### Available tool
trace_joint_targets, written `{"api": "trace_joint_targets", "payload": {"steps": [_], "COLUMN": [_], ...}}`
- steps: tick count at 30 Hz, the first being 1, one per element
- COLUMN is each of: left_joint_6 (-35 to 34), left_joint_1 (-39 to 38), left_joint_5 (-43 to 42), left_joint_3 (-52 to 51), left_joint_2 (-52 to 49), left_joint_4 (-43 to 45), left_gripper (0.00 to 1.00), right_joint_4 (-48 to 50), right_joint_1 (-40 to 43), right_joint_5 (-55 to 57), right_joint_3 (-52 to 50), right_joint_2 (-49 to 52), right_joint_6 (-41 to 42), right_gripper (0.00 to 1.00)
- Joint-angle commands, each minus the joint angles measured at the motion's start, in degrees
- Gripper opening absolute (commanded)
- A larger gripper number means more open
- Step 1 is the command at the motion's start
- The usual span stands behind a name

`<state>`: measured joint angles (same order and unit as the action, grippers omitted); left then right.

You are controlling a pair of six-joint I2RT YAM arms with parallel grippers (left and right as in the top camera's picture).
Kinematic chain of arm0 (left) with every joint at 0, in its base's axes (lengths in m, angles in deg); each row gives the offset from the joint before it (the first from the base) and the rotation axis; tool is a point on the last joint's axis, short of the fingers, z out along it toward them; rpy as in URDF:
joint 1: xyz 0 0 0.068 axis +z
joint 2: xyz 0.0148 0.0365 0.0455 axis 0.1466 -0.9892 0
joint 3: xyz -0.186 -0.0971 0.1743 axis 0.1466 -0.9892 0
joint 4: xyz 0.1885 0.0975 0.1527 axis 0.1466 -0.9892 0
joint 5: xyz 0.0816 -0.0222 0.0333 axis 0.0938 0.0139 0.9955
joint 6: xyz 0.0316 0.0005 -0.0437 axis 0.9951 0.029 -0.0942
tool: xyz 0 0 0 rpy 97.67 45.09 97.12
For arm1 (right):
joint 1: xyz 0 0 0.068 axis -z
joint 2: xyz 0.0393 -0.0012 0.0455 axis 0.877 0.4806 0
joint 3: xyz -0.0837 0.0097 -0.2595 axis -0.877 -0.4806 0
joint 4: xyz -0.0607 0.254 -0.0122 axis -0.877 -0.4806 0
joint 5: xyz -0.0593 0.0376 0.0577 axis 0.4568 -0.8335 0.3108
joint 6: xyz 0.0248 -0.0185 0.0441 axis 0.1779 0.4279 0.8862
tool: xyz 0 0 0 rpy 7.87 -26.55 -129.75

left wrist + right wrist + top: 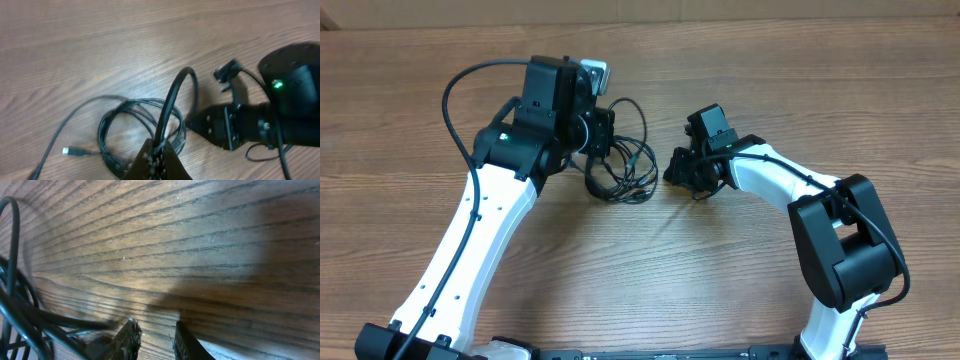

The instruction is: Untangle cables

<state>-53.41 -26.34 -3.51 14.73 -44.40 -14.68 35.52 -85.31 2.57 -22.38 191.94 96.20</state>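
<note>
The left gripper will next move the piece of cable to the left in the overhead view, over bare wood beside the coil, and release it there, since the piece of cable overhangs the coil.
The cables lie as a tangle of thin black loops on the wooden table between the two arms. In the left wrist view the cables coil on the wood, with a metal-tipped plug lying off to the left. My left gripper is shut on one black cable strand, which arches up and away from the jaws. My right gripper stands slightly open just right of the cables, low over the table. Only bare wood shows between its fingers.
The right arm's black wrist sits close to the right of the coil. The left arm's thick black wire loops out at the upper left. The wooden table spreads all round.
</note>
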Motion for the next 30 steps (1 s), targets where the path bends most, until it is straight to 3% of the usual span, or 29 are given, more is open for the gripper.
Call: {"api": "trace_joint_targets", "payload": {"steps": [1,9,14,23,25,28,30], "left_joint_6": [-2.4,-12.02,-18.29,-18.05,-18.03,-16.13,-10.71], "left_joint_1": [0.02,0.04,0.04,2.97,3.69,5.57,7.26], "left_joint_5": [1.88,18.14,18.27,19.34,18.4,8.11,-1.79], "left_joint_3": [1.22,1.18,1.18,1.18,1.31,1.55,2.05], "left_joint_2": [-1.36,-8.09,-14.97,-20.87,-20.85,-20.85,-20.85], "left_joint_4": [-3.56,-12.0,-15.3,-22.4,-23.89,-26.29,-26.69], "left_gripper": [0.04,0.04,0.04,0.04,0.04,0.04,0.04], "right_joint_4": [0.15,0.15,0.15,0.17,0.17,0.2,0.2], "right_joint_1": [-0.07,-0.07,-0.07,-0.07,-0.07,-0.07,-0.07], "right_joint_5": [0.13,0.13,0.13,0.13,0.13,0.13,0.13], "right_joint_3": [-0.57,-0.57,-0.57,-0.57,-0.57,-0.57,-0.57], "right_joint_2": [0.5,0.5,0.5,0.5,0.5,0.5,0.5], "right_joint_6": [-0.22,-0.22,-0.22,-0.22,-0.22,-0.2,-0.2], "right_gripper": [0.23,0.23,0.23,0.24,0.24,0.28,0.28]}}
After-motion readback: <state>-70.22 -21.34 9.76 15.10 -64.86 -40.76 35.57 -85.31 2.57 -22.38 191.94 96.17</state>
